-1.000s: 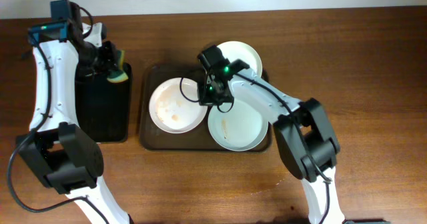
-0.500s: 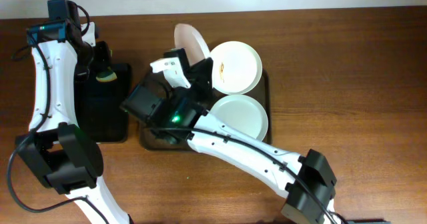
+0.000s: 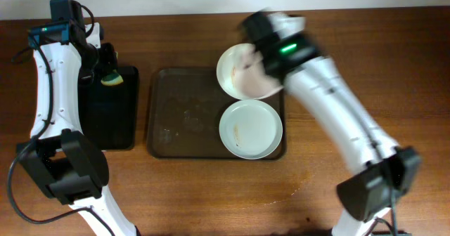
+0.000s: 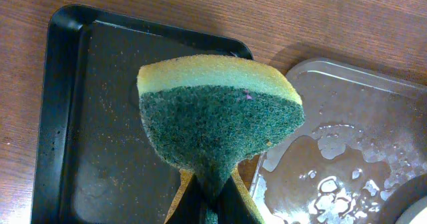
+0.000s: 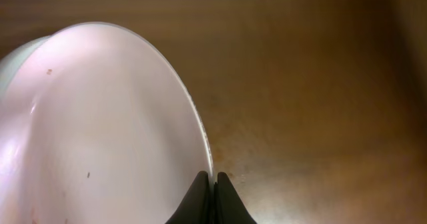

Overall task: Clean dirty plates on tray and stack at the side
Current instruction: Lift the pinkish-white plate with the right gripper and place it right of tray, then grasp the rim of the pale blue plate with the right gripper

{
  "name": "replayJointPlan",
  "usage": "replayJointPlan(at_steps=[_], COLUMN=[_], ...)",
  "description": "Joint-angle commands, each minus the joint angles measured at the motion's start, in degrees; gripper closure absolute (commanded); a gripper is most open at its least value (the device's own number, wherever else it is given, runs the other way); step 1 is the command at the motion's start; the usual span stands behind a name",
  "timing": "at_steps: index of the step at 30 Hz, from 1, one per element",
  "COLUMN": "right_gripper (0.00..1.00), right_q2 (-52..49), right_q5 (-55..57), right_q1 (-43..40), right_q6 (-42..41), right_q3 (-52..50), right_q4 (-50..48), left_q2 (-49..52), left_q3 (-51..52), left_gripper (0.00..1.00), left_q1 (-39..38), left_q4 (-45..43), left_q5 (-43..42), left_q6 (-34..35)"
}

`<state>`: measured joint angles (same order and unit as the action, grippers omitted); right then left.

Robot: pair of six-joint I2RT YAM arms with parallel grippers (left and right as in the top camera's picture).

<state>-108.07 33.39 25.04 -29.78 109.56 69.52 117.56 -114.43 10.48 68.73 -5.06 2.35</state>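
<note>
My right gripper should next carry the plate off the brown tray (image 3: 183,116), lower and release it, as bare tabletop is below the gripper, rightward in the overhead view.
My right gripper (image 3: 261,60) is shut on the rim of a pinkish plate (image 3: 242,74) with small brown specks. It holds the plate tilted over the back right of the brown tray (image 3: 183,116), blurred by motion. In the right wrist view the fingertips (image 5: 213,181) pinch that plate's (image 5: 100,131) edge above the wooden table. The plate beneath it is white, while the held one is pinkish. Another plate (image 3: 251,128) with a brown smear lies on the tray's front right. My left gripper (image 3: 110,71) is shut on a yellow-green sponge (image 4: 220,111) above the black tray (image 4: 73,117).
The narrow black tray (image 3: 109,109) stands left of the brown tray. The brown tray's left half is bare and wet (image 4: 353,137). Wooden table (image 3: 380,67) spreads to the right and front. A white wall runs along the back edge.
My right arm has lifted a plate off the tray's left side and swung it to the back right. The tray's left side is now bare. The left arm has barely moved.
</note>
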Motion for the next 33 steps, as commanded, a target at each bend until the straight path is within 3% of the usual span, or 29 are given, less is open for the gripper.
replayJointPlan(at_steps=[1,5,10,11,12,13,14,18,19,23,28,33], right_gripper=[0.96,0.96,0.96,0.86,0.59,0.39,0.36,0.36,0.36,0.36,0.48,0.52], right_q2=[1.3,-2.0,-2.1,-2.1,-2.1,-2.1,-1.9,5.2,7.0,6.4,5.4,5.4], right_q5=[-14.4,-15.2,-18.7,-18.9,-19.6,-21.2,-25.8,-50.3,-52.2,-50.2,-40.7,-32.2], right_q1=[-16.2,-35.8,-41.1,-41.1,-41.1,-41.1,-41.1,-39.5,-37.6,-24.1,-10.2,-4.5], right_q6=[-0.7,-0.5,2.4,2.3,2.3,2.8,7.8,17.6,17.7,17.5,-0.8,-6.3], right_q3=[0.2,-5.8,-23.1,-26.2,-28.0,-28.6,-28.0,-21.4,-21.4,-23.8,-34.8,-41.4], right_q4=[3.9,2.9,-13.3,-15.9,-17.4,-17.7,-17.4,-10.3,-10.0,-7.7,-13.3,-19.6], left_q2=[-0.2,-0.2,-0.2,-0.2,-0.2,-0.2,-0.2,-0.2,-0.2,-0.2,-0.2,-0.2], left_q3=[0.1,0.1,0.1,0.1,0.1,0.1,0.1,0.1,0.1,0.1,0.1,0.1], left_gripper=[0.99,0.99,0.99,0.99,0.99,0.99,0.99,0.99,0.99,0.99,0.99,0.99], left_q1=[0.0,0.0,0.0,0.0,0.0,0.0,0.0,0.0,0.0,0.0,0.0,0.0], left_q4=[-0.3,-0.8,-1.0,-0.9,-0.9,-0.9,-1.0,-0.5,-0.5,-0.5,-0.5,-0.5], left_q5=[0.0,0.0,-0.1,-0.1,-0.1,-0.1,-0.1,-1.2,-1.2,-1.2,-1.4,-1.6], left_q6=[-1.1,-1.1,-0.4,-0.4,-0.4,-0.4,-0.4,-0.5,-0.5,-0.4,-0.4,-0.4])
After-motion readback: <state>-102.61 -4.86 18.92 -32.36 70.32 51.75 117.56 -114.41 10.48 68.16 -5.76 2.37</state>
